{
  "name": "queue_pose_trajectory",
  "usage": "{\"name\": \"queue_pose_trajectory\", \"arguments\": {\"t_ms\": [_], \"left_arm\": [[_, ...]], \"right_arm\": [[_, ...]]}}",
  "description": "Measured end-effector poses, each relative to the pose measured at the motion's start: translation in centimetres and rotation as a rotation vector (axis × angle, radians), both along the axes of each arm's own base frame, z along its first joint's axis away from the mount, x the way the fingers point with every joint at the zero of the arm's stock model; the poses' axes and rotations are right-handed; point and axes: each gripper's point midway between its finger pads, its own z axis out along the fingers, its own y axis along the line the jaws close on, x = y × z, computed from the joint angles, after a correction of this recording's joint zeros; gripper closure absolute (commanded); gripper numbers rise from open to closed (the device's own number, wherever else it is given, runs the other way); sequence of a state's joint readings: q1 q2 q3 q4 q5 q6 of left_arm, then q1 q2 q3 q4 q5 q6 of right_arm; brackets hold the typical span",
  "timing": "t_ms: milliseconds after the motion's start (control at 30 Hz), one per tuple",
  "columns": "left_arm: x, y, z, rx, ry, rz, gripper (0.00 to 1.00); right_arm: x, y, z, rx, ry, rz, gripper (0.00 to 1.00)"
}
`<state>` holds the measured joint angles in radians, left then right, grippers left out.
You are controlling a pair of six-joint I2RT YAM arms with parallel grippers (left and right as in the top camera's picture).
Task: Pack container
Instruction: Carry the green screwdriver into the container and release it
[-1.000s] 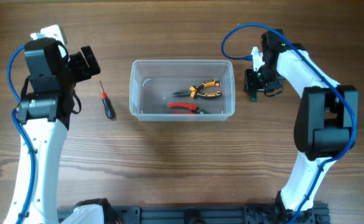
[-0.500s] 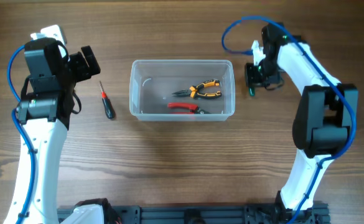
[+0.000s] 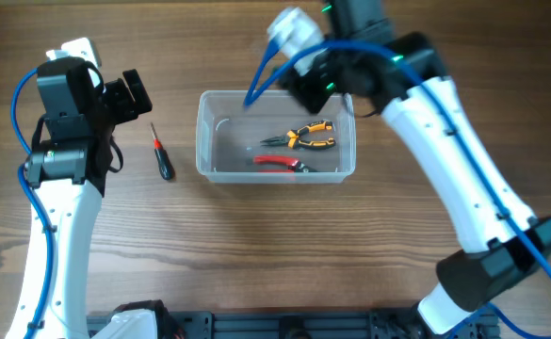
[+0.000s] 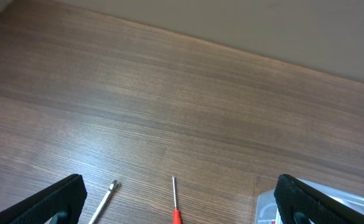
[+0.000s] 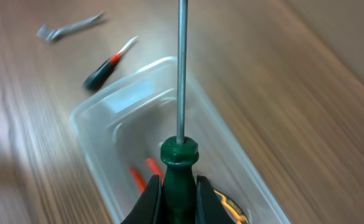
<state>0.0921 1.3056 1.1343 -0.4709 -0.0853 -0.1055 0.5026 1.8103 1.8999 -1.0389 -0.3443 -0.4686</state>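
Observation:
Next, my right gripper lowers back and left in the overhead view and releases the green screwdriver (image 5: 180,155) on the container's bare bottom beside the red pliers' handles.
The clear plastic container (image 3: 220,141) stands mid-table and holds orange-and-black pliers (image 3: 305,137) and red pliers (image 3: 277,163). My right gripper (image 3: 316,83) hovers over the container's far right part. In the right wrist view it (image 5: 179,190) is shut on the handle of a green screwdriver (image 5: 180,155), whose steel shaft points out over the container (image 5: 116,121). My left gripper (image 3: 132,94) is open and empty, left of the container. A red-and-black screwdriver (image 3: 163,156) lies on the table below it and also shows in the left wrist view (image 4: 175,202).
A thin grey metal tool (image 4: 104,200) lies left of the red-and-black screwdriver (image 5: 104,70); it also shows in the right wrist view (image 5: 70,26). The blue cable (image 3: 273,66) of my right arm hangs over the container's far rim.
My right arm has swung left from the table right of the container to above its far right part, carrying the green screwdriver. The left arm has not moved.

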Motion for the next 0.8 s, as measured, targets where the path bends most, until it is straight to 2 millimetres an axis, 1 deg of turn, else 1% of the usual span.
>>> {"name": "queue_pose_trajectory", "arguments": {"t_ms": [33, 67, 133, 200, 267, 333, 367, 467, 533, 567, 600, 633, 700, 800], "left_arm": [[0.0, 0.0, 0.0, 0.0, 0.0, 0.0, 0.0], [0.0, 0.0, 0.0, 0.0, 0.0, 0.0, 0.0], [0.0, 0.0, 0.0, 0.0, 0.0, 0.0, 0.0], [0.0, 0.0, 0.0, 0.0, 0.0, 0.0, 0.0], [0.0, 0.0, 0.0, 0.0, 0.0, 0.0, 0.0], [0.0, 0.0, 0.0, 0.0, 0.0, 0.0, 0.0], [0.0, 0.0, 0.0, 0.0, 0.0, 0.0, 0.0], [0.0, 0.0, 0.0, 0.0, 0.0, 0.0, 0.0], [0.0, 0.0, 0.0, 0.0, 0.0, 0.0, 0.0], [0.0, 0.0, 0.0, 0.0, 0.0, 0.0, 0.0], [0.0, 0.0, 0.0, 0.0, 0.0, 0.0, 0.0], [0.0, 0.0, 0.0, 0.0, 0.0, 0.0, 0.0], [0.0, 0.0, 0.0, 0.0, 0.0, 0.0, 0.0], [0.0, 0.0, 0.0, 0.0, 0.0, 0.0, 0.0]], "right_arm": [[-0.9, 1.2, -1.0, -0.032, -0.005, 0.078, 0.96], [-1.6, 2.0, -1.8, -0.05, -0.002, 0.126, 0.96], [-2.9, 3.1, -4.2, -0.097, 0.03, 0.209, 0.96], [-4.4, 3.6, -8.3, -0.179, 0.112, 0.306, 0.96], [-5.0, 3.9, -11.6, -0.233, 0.17, 0.37, 0.96], [-5.6, 4.5, -15.4, -0.28, 0.226, 0.432, 0.95], [-5.9, 4.7, -16.5, -0.295, 0.241, 0.46, 0.96], [-6.9, 5.3, -18.6, -0.322, 0.259, 0.528, 0.96], [-7.4, 6.1, -20.0, -0.336, 0.261, 0.572, 0.95], [-7.6, 6.3, -20.4, -0.339, 0.263, 0.581, 0.74], [-7.6, 6.4, -20.7, -0.34, 0.263, 0.587, 0.56], [-7.5, 6.5, -20.8, -0.34, 0.264, 0.584, 0.53], [-7.2, 6.6, -20.9, -0.339, 0.248, 0.586, 0.52], [-6.5, 6.3, -21.1, -0.368, 0.228, 0.558, 0.57]]}}
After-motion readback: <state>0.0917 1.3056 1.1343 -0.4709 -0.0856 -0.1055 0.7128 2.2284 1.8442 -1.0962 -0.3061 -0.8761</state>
